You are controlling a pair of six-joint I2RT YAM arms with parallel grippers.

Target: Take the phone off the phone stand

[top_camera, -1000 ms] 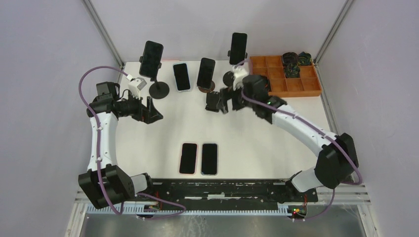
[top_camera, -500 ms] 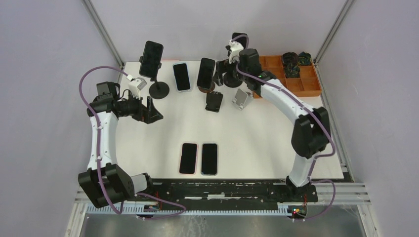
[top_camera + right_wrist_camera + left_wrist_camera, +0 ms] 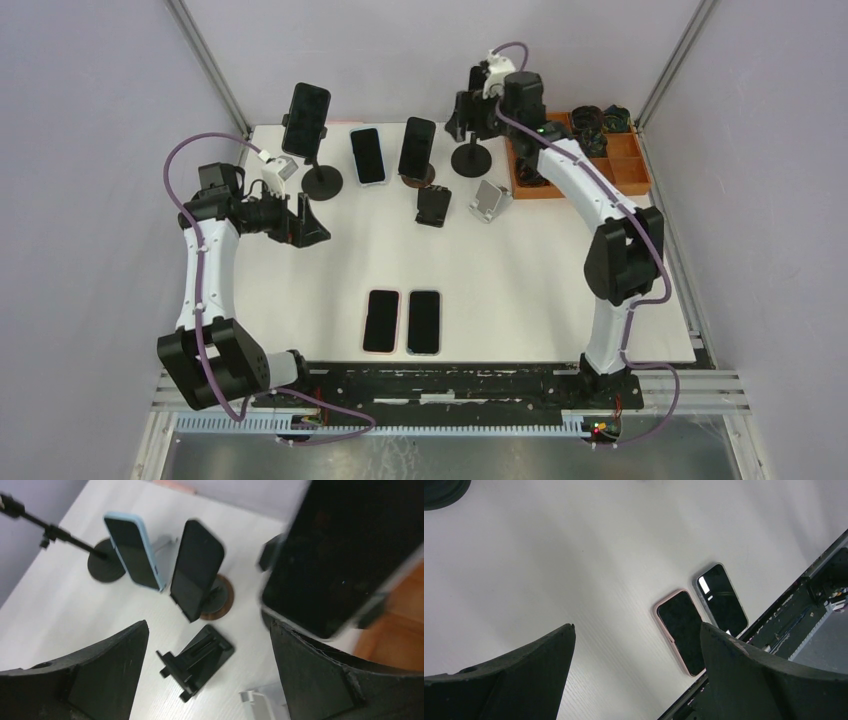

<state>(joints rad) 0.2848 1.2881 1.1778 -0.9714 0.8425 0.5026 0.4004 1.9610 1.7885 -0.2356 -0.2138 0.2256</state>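
The right gripper first swings toward the orange tray with sections next, to turn onto the back phone's tray-side upper edge point(image 3: 406, 567), since that phone sits outside my fingers.
The back phone point(image 3: 345, 555) sits on a tall stand with a round black base point(image 3: 470, 158). In the top view my right arm mostly hides it. My right gripper point(image 3: 466, 112) is open and raised beside this phone. In the right wrist view the gripper point(image 3: 208, 624) holds nothing, and the phone looms blurred just above the right finger point(image 3: 340, 680). Another phone point(image 3: 306, 118) is on a tall stand at the left. A blue-cased phone point(image 3: 367, 155) and a black phone point(image 3: 417, 147) lean on low stands. My left gripper point(image 3: 305, 222) is open and empty, well above the table's left side.
An empty black stand point(image 3: 433, 205) and an empty white stand point(image 3: 488, 200) sit mid-table. Two phones point(image 3: 381, 320) point(image 3: 423, 322) lie flat near the front edge; they also show in the left wrist view point(image 3: 680, 630). An orange compartment tray point(image 3: 600, 175) is at the back right.
My right arm has swung from the table's middle up and back to the phone on the tall back stand. The left arm has barely moved.
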